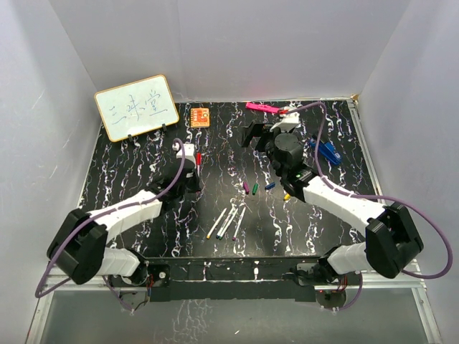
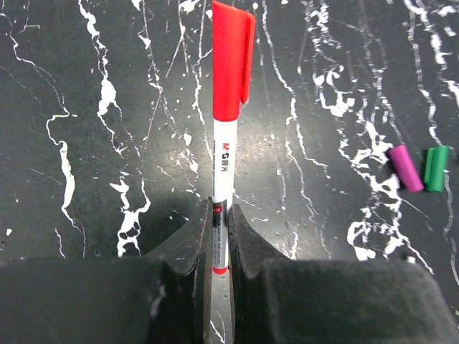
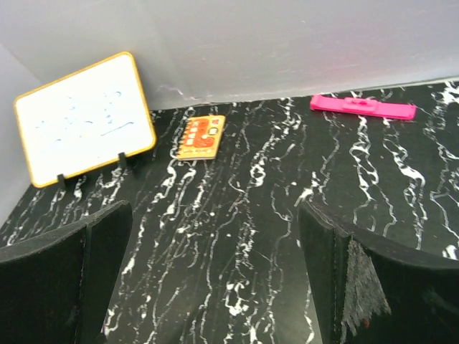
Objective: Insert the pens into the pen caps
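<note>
The left gripper moves down to the bare tabletop below it next and releases the white body of the pen. The red cap (image 2: 231, 64) already covers the pen's tip end.
My left gripper (image 2: 220, 215) is shut on the white barrel of a pen (image 2: 223, 165) whose tip end sits inside the red cap (image 2: 231, 64); the pen points away from me above the table. In the top view this gripper (image 1: 191, 166) is left of centre. A purple cap (image 2: 405, 168) and a green cap (image 2: 434, 169) lie side by side to its right. In the top view purple (image 1: 246, 188), green (image 1: 254, 188), blue (image 1: 270, 186) and yellow (image 1: 287, 195) caps lie mid-table, with several uncapped pens (image 1: 226, 222) below them. My right gripper (image 1: 259, 136) is open and empty, raised at the back.
A small whiteboard (image 1: 136, 107) stands at the back left, with an orange card (image 1: 200, 116) beside it. A flat pink bar (image 1: 262, 107) lies by the back wall, and blue clip-like pieces (image 1: 327, 150) lie at the right. The right wrist view shows the whiteboard (image 3: 82, 118) and pink bar (image 3: 362, 107).
</note>
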### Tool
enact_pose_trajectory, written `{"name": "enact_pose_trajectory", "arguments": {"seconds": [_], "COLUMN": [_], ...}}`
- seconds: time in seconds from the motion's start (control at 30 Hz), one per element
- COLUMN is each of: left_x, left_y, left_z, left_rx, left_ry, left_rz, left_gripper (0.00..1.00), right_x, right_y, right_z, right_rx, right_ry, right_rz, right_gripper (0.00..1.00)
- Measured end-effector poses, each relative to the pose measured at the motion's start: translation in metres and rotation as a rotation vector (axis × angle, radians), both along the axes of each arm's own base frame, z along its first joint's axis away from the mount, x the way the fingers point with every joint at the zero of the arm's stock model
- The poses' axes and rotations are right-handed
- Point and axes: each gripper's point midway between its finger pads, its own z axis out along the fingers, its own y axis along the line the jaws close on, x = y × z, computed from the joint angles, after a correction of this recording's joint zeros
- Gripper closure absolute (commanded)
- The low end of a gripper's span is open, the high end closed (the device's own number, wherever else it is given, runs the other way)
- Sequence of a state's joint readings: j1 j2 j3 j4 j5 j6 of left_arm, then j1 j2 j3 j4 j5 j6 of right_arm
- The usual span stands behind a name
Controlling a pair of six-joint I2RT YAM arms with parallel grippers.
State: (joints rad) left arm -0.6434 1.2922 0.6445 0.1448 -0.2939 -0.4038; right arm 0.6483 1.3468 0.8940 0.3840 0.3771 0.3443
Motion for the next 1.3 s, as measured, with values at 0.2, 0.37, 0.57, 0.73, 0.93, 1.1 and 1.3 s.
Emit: {"name": "enact_pose_trajectory", "arguments": {"seconds": [0.2, 0.37, 0.57, 0.73, 0.93, 1.1, 1.3], "left_x": [0.017, 0.028, 0.041, 0.045, 0.047, 0.047, 0.047], "left_y": [0.007, 0.014, 0.021, 0.019, 0.014, 0.015, 0.021], "left_z": [-0.029, -0.052, -0.071, -0.075, -0.074, -0.071, -0.040], "left_rx": [0.054, 0.069, 0.039, 0.016, -0.001, 0.004, 0.000], "left_ry": [0.107, 0.186, 0.258, 0.272, 0.273, 0.268, 0.210], "left_rz": [0.030, 0.043, 0.056, 0.051, 0.041, 0.045, 0.057], "left_gripper": [1.00, 1.00, 0.92, 0.75, 0.61, 0.60, 0.60], "right_x": [0.004, -0.007, -0.013, -0.014, -0.013, -0.013, -0.012], "right_y": [-0.017, -0.026, -0.038, -0.043, -0.045, -0.046, -0.051], "right_z": [-0.014, -0.022, -0.023, -0.031, -0.047, -0.056, -0.056], "right_rx": [-0.001, 0.004, 0.006, -0.016, -0.050, -0.066, -0.063], "right_ry": [0.042, 0.059, 0.065, 0.090, 0.134, 0.155, 0.156], "right_rz": [-0.030, -0.044, -0.086, -0.111, -0.124, -0.130, -0.158], "right_gripper": [0.02, 0.02, 0.02, 0.02, 0.02, 0.02, 0.07]}}
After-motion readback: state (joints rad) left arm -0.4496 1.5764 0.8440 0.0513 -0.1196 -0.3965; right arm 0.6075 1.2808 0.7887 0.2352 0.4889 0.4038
